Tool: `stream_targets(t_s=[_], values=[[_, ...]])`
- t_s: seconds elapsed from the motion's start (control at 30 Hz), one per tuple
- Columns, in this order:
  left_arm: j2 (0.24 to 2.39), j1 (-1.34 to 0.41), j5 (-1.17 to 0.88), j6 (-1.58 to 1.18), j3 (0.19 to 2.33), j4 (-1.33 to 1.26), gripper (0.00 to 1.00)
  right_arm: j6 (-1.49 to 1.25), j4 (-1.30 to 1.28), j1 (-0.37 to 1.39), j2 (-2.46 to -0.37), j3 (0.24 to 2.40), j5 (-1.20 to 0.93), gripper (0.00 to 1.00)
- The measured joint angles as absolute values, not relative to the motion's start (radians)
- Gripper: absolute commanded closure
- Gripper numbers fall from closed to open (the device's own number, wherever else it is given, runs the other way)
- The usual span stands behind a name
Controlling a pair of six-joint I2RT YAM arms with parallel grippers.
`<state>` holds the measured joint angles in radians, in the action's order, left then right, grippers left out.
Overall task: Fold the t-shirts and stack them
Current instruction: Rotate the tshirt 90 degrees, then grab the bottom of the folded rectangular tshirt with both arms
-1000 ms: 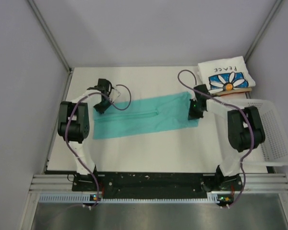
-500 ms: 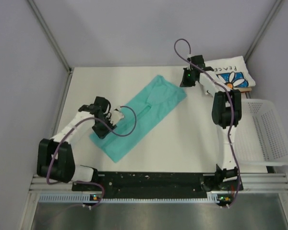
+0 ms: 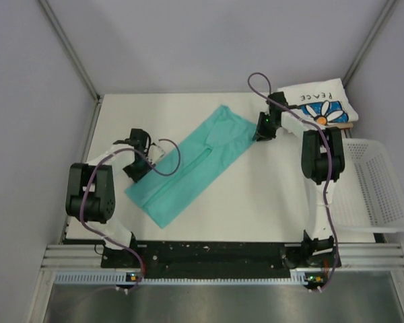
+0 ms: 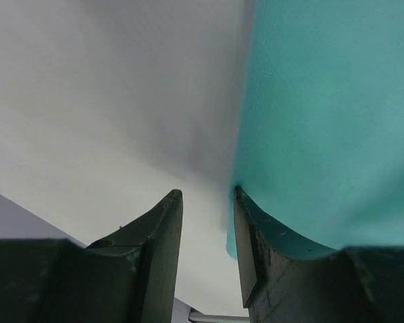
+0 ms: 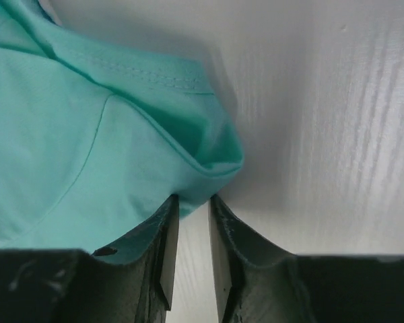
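Note:
The strip is lying diagonally. Next, my left gripper will push the strip's near end to the right in the top view, then turn and come back onto the corner beside it.
The teal-green t-shirt (image 3: 195, 165), folded into a long strip, lies diagonally across the table's middle. My left gripper (image 3: 139, 172) sits at its near-left edge. In the left wrist view the gripper (image 4: 205, 195) is open, with bare table between the jaws and the teal cloth (image 4: 330, 114) against the right finger (image 4: 256, 256). My right gripper (image 3: 261, 132) is at the strip's far-right corner. In the right wrist view the gripper (image 5: 193, 198) has its jaws a narrow gap apart, and the shirt's folded corner (image 5: 209, 158) lies at the tips. The daisy "PEACE" t-shirt (image 3: 320, 108) lies folded at the far right.
A white mesh basket (image 3: 380, 195) stands at the right edge, just nearer than the daisy shirt. Grey walls close in the table on the left, back and right. Cables loop off both wrists.
One second ago the teal strip lay nearly level; it now lies diagonal. Since half a second ago the right gripper has come back down to the shirt's far corner. The left arm has drawn in.

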<state>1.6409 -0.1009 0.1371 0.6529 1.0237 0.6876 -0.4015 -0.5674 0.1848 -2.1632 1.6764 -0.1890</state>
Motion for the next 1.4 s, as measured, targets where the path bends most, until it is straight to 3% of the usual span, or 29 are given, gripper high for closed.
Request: stream_targets(t_s=[0.1,0.3,0.47,0.63,0.73,0.8,0.87,0.93,1.03,1.2,1.4], values=[[1.685,-0.093,0.205,0.653,0.98,0.638,0.59,-0.43,-0.564,0.182,-2.227,1.732,-0.22,0.97],[1.583,-0.113,0.139,0.693,0.877,0.598,0.56,-0.475,-0.552,0.175,-2.42,2.018,-0.294,1.0],[1.417,-0.316,-0.071,0.738,0.751,0.661,0.55,-0.512,-0.45,0.169,-2.555,2.225,-0.34,0.53],[1.261,-0.527,-0.304,0.757,0.725,0.762,0.53,-0.447,-0.383,0.16,-2.523,2.232,-0.395,0.32],[1.136,-0.512,-0.326,0.782,0.725,0.793,0.48,-0.351,-0.323,0.159,-2.352,2.013,-0.437,0.31],[1.074,-0.508,-0.333,0.801,0.725,0.804,0.35,-0.27,-0.246,0.163,-2.153,1.776,-0.478,0.28],[1.053,-0.508,-0.357,0.824,0.725,0.812,0.3,-0.178,-0.143,0.175,-1.942,1.549,-0.524,0.26],[1.057,-0.514,-0.403,0.858,0.725,0.818,0.3,-0.015,0.007,0.216,-1.691,1.294,-0.596,0.25],[1.053,-0.539,-0.492,0.95,0.689,0.812,0.3,0.274,0.061,0.331,-1.443,1.078,-0.718,0.24],[1.034,-0.573,-0.53,1.087,0.568,0.802,0.32,0.737,-0.182,0.609,-1.349,0.944,-0.748,0.26],[1.034,-0.583,-0.491,1.17,0.499,0.762,0.35,0.953,-0.365,0.807,-1.316,0.744,-0.65,0.31]])
